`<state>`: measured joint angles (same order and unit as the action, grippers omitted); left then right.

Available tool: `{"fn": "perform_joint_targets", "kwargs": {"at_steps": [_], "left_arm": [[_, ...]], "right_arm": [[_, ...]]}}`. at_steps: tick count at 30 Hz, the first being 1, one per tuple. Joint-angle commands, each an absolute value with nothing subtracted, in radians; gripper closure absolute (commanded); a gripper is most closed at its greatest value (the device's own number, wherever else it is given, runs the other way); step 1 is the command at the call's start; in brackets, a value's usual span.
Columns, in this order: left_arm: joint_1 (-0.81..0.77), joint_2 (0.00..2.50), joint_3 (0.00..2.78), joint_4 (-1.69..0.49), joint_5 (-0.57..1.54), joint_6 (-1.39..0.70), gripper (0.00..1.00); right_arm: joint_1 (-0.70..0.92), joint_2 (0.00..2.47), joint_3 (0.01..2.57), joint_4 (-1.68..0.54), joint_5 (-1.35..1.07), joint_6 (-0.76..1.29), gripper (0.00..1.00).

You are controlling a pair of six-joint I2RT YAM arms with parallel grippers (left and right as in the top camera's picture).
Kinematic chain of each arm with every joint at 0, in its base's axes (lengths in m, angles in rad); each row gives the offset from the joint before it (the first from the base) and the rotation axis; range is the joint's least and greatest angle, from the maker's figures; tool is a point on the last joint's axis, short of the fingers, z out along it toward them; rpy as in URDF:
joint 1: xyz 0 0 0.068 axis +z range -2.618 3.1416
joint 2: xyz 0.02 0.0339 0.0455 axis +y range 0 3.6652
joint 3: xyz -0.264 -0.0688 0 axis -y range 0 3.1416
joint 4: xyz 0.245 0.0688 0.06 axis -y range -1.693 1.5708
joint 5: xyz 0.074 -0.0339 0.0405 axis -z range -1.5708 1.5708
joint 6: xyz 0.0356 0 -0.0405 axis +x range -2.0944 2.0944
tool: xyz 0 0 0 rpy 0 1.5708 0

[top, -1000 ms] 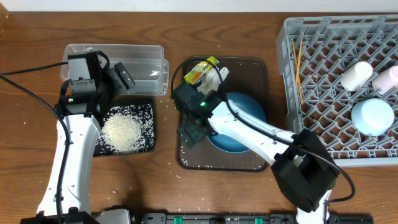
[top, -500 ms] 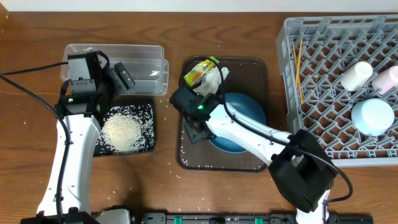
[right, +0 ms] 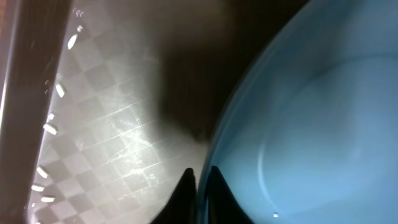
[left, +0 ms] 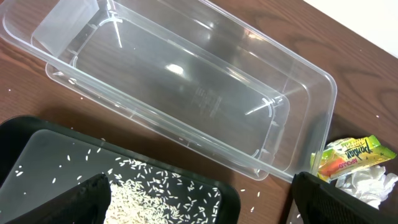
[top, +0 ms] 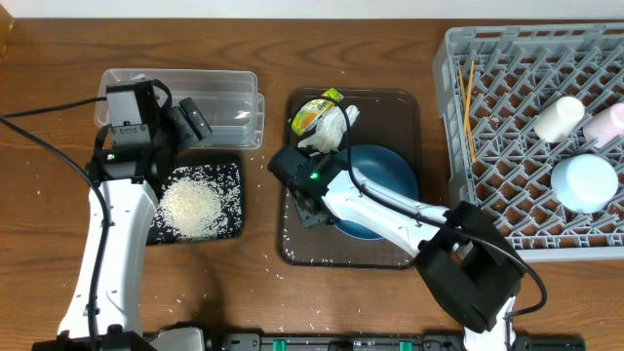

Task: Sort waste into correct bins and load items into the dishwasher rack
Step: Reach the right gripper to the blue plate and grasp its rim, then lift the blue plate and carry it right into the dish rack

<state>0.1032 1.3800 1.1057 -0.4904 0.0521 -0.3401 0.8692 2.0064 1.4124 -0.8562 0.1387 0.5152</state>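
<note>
The rack's far end [top: 517, 74] lies outward, to the right in the overhead view. My right gripper will next lift, turn across to it and release the plate there.
The large dark-blue plate [top: 385, 185] sits on the brown serving tray [top: 292, 249]. My right gripper [top: 314, 203] is shut on the plate's left rim. In the right wrist view the rim of the plate [right: 311, 112] runs between the two fingertips of the gripper [right: 200, 180]. The yellow-green wrapper [top: 314, 112] and white tissue [top: 331, 132] lie at the tray's far end. My left gripper [left: 199, 199] hangs open over the black tray [top: 229, 195] with the rice heap [top: 190, 207], beside the clear tub [top: 229, 102].
The grey rack [top: 507, 146] at the right holds the chopsticks [top: 470, 107], white cup [top: 558, 119], pink cup [top: 609, 122] and light-blue bowl [top: 585, 183]. Stray rice grains dot the wooden table near the front edge.
My right gripper's jaws have gone from open to shut on the dark-blue plate's left rim, shifting slightly right. The left arm has not moved.
</note>
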Motion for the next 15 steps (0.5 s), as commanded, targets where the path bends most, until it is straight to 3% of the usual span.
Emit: {"fn": "perform_joint_targets", "kwargs": {"at_steps": [1,8,15], "left_arm": [[0.106,1.372,1.112,-0.490,0.040,-0.335,0.04],[0.106,1.372,1.112,-0.490,0.040,-0.335,0.04],[0.106,1.372,1.112,-0.490,0.040,-0.335,0.04]], "right_arm": [[0.876,2.020,1.420,-0.853,0.143,0.527,0.99],[0.853,1.988,1.535,-0.930,0.188,0.521,0.99],[0.734,1.914,1.825,-1.144,0.310,0.472,0.99]]}}
